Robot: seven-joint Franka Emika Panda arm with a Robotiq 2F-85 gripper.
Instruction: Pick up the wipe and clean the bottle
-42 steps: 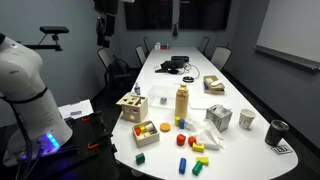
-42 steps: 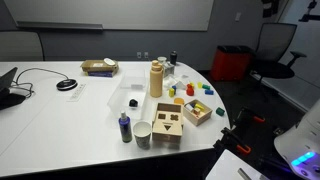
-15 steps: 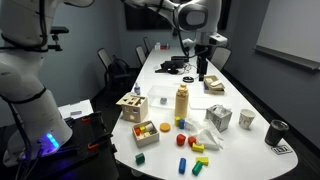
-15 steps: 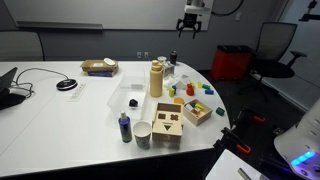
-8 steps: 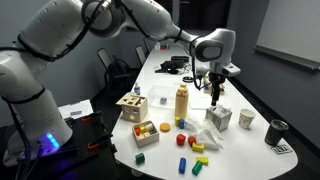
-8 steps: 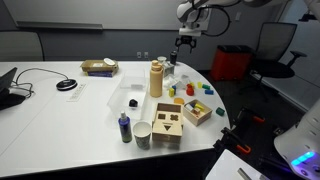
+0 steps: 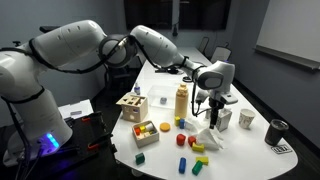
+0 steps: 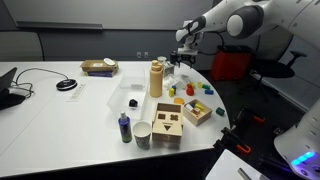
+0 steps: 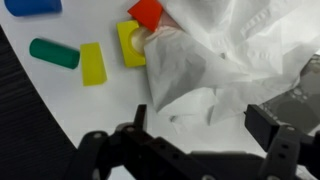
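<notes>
I need to lower my gripper next onto the crumpled folds of the white wipe, since they lie on the tabletop just below my open gripper's two parted fingers.
The wipe (image 9: 215,55) is a crumpled white tissue lying on the white table; it also shows in an exterior view (image 7: 208,137). The tall tan bottle (image 7: 182,103) stands upright a little beyond it and shows in both exterior views (image 8: 156,78). My gripper (image 9: 205,122) is open, pointing down just above the wipe's near edge, with one dark finger (image 9: 140,115) on either side. Nothing is held. In an exterior view the gripper (image 7: 213,122) hangs right over the wipe, beside the bottle.
Coloured blocks lie by the wipe: green (image 9: 53,53), yellow (image 9: 92,63), red (image 9: 148,12). A wooden shape-sorter box (image 7: 131,106), a white cup (image 7: 220,117) and a black cup (image 7: 277,131) stand nearby. A small dark bottle (image 8: 125,127) stands near the table edge.
The arm swung in from above and came down over the table; the gripper dropped from high over the far end to just above the wipe. Nothing on the table has moved.
</notes>
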